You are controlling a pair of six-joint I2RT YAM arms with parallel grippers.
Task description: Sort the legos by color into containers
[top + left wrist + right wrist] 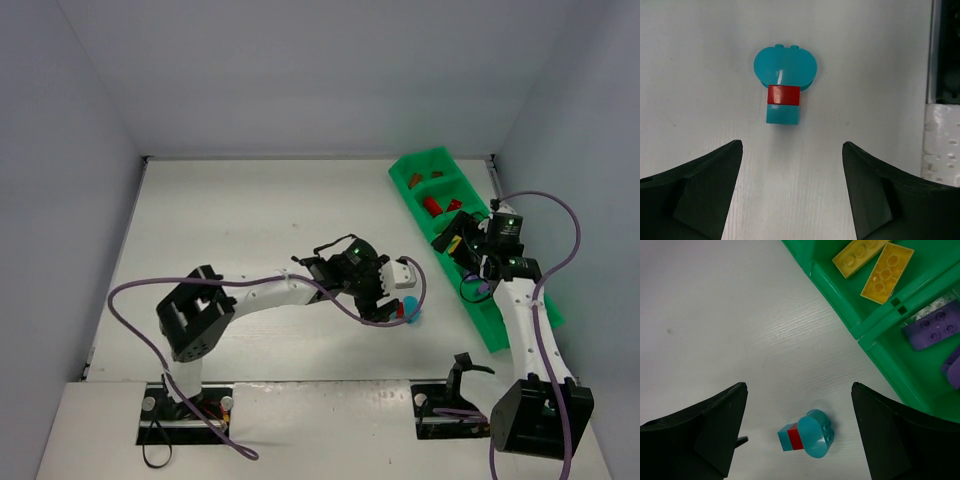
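The robot's left gripper should move down and to the right in the top view, around the red and small teal bricks, because they lie below it on that side.
A small lego stack lies on the white table: a round teal piece (785, 64) joined to a red brick (783, 95) and a small teal brick (782, 114). It also shows in the right wrist view (807, 435) and in the top view (410, 316). My left gripper (792, 155) is open and empty, just short of the stack (390, 298). My right gripper (799, 405) is open and empty, hovering behind and to the right of the stack, at the green tray's (492, 320) inner edge (452, 246). The tray holds yellow bricks (874, 264) and purple bricks (932, 326) in neighbouring compartments.
In the top view the tray's far compartments hold brown bricks (416, 180) and red bricks (433, 205). The table's white front ledge shows at the right edge of the left wrist view. Grey walls enclose the table on three sides.
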